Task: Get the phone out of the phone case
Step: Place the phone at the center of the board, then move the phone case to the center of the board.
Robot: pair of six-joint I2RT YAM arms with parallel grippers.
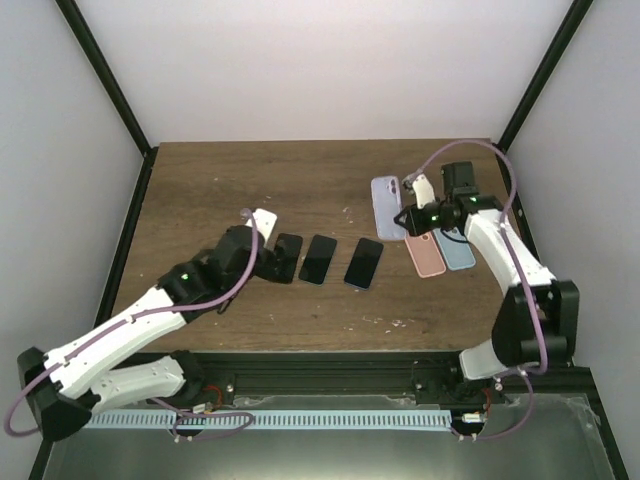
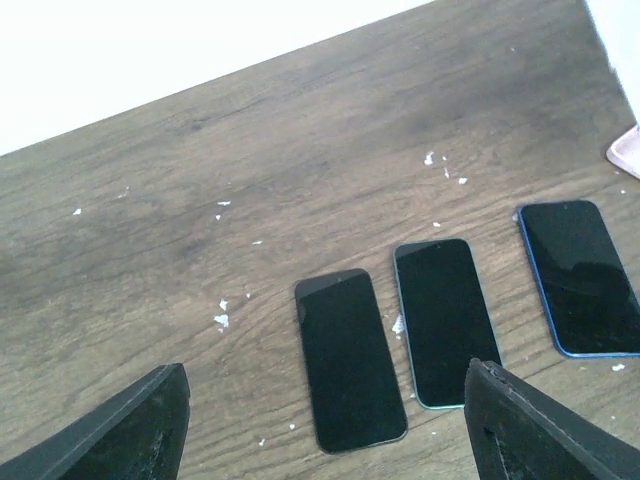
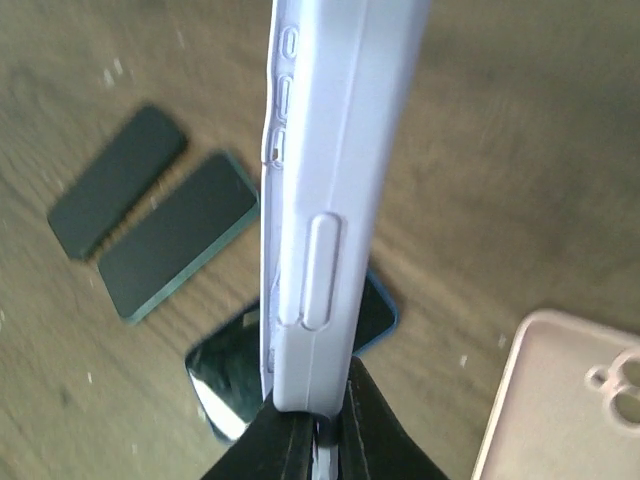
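My right gripper holds the lavender case (image 1: 388, 207) and next needs to lower it onto bare wood between the blue-edged phone and the pink case and let it go, since the other cases lie alongside.
My right gripper (image 1: 405, 220) is shut on the long side edge of a lavender phone case (image 1: 388, 207) and holds it above the table. In the right wrist view the lavender case (image 3: 320, 170) stands edge-on between my closed fingers (image 3: 370, 430), its side buttons facing the camera. I cannot tell whether a phone sits inside it. My left gripper (image 1: 272, 255) is open and empty, high over the leftmost of three bare phones. In the left wrist view that black phone (image 2: 350, 360) lies between and just ahead of my spread fingers (image 2: 120, 430).
Three bare phones lie in a row mid-table: black (image 1: 288, 258), teal-edged (image 1: 318, 259), blue-edged (image 1: 364, 263). An empty pink case (image 1: 425, 255) and a light blue case (image 1: 458, 248) lie under the right arm. Small white flecks dot the wood (image 2: 222, 320).
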